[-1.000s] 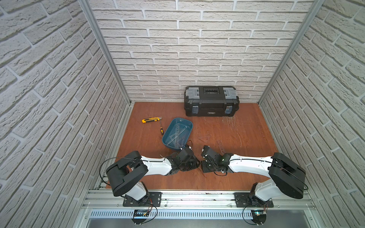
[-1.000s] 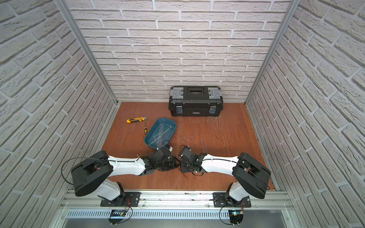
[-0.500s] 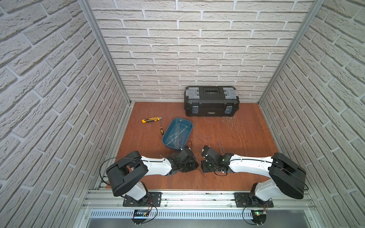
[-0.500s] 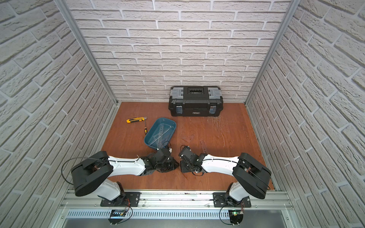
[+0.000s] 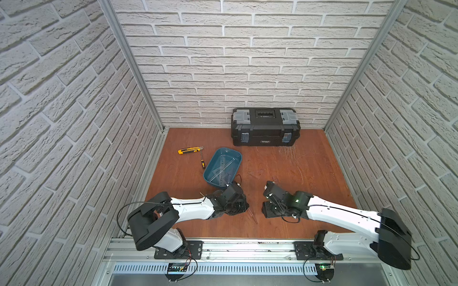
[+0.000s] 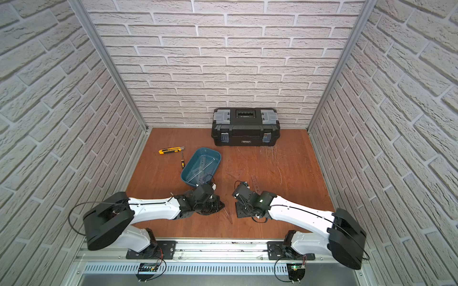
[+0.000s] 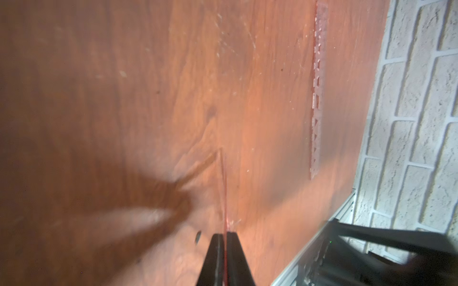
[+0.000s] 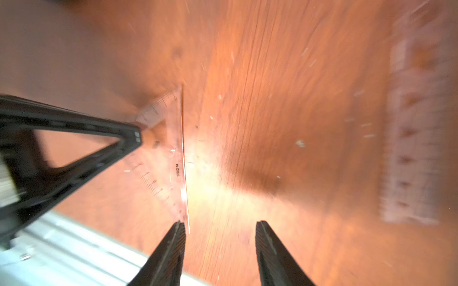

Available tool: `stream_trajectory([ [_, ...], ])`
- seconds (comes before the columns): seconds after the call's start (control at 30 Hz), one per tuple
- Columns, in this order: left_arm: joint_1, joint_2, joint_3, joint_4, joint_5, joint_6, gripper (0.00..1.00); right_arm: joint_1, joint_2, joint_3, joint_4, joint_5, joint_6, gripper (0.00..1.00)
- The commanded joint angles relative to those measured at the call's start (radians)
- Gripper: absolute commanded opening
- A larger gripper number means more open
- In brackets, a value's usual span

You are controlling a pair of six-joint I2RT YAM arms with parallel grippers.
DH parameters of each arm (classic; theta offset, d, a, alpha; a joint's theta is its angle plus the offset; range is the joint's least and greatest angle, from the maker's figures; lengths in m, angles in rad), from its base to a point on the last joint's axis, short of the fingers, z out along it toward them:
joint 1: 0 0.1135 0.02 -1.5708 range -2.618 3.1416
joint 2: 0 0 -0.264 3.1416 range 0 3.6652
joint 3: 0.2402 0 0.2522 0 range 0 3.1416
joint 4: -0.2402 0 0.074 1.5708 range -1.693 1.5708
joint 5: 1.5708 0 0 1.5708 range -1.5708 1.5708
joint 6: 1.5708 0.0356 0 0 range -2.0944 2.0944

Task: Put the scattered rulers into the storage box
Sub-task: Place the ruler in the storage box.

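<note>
My left gripper should next lift the triangular ruler it holds, carry it outward and let it go over the teal storage box (image 5: 210,165), which is further outward and has rulers in it.
A clear triangular ruler (image 8: 171,153) stands on edge between the two arms near the table's front, seen as a thin line in both top views (image 5: 253,218) (image 6: 228,216). My left gripper (image 7: 226,234) is shut on it, with the ruler's reddish edge (image 7: 224,188) running out from between the jaws. My right gripper (image 8: 220,222) is open beside it, one finger close to the ruler's edge, nothing between the fingers. A long straight ruler (image 6: 255,184) (image 7: 317,99) lies flat behind the right arm. The teal storage box (image 5: 210,165) (image 6: 188,165) holds several clear rulers (image 5: 224,168).
A black toolbox (image 5: 265,130) stands against the back wall. A yellow utility knife (image 5: 189,150) and a small screwdriver (image 5: 202,162) lie left of the storage box. Brick walls close in three sides, and a metal rail (image 5: 223,247) runs along the front.
My left gripper has closed on the triangular ruler. My right gripper has opened and let go of it. The left arm stays nearly in place, while the right has moved up and aside.
</note>
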Motion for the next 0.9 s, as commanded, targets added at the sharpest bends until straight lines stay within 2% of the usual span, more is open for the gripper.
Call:
stream_trajectory([
  [0.0, 0.033, -0.105, 0.076, -0.176, -0.025, 0.082, 0.0, -0.047, -0.134, 0.053, -0.174, 0.106, -0.047, 0.53],
  [0.1, 0.107, -0.203, 0.17, -0.353, -0.015, 0.173, 0.0, -0.138, -0.196, 0.051, -0.175, 0.069, -0.079, 0.55],
  [0.23, 0.328, -0.273, 0.286, -0.535, 0.097, 0.328, 0.0, -0.228, -0.173, 0.031, -0.106, -0.022, -0.105, 0.55],
  [0.33, 0.515, -0.244, 0.376, -0.633, 0.203, 0.461, 0.0, -0.244, -0.12, 0.03, -0.043, -0.067, -0.106, 0.55],
  [0.43, 0.663, -0.138, 0.478, -0.684, 0.35, 0.585, 0.0, -0.253, -0.067, 0.044, -0.001, -0.102, -0.11, 0.54],
  [0.6, 0.738, 0.066, 0.658, -0.771, 0.442, 0.768, 0.0, -0.26, -0.004, 0.078, 0.017, -0.141, -0.129, 0.53],
  [0.7, 0.743, 0.164, 0.733, -0.788, 0.48, 0.815, 0.0, -0.265, 0.004, 0.085, 0.014, -0.147, -0.137, 0.53],
  [0.87, 0.748, 0.274, 0.817, -0.836, 0.473, 0.872, 0.0, -0.288, -0.016, 0.086, -0.002, -0.144, -0.147, 0.53],
])
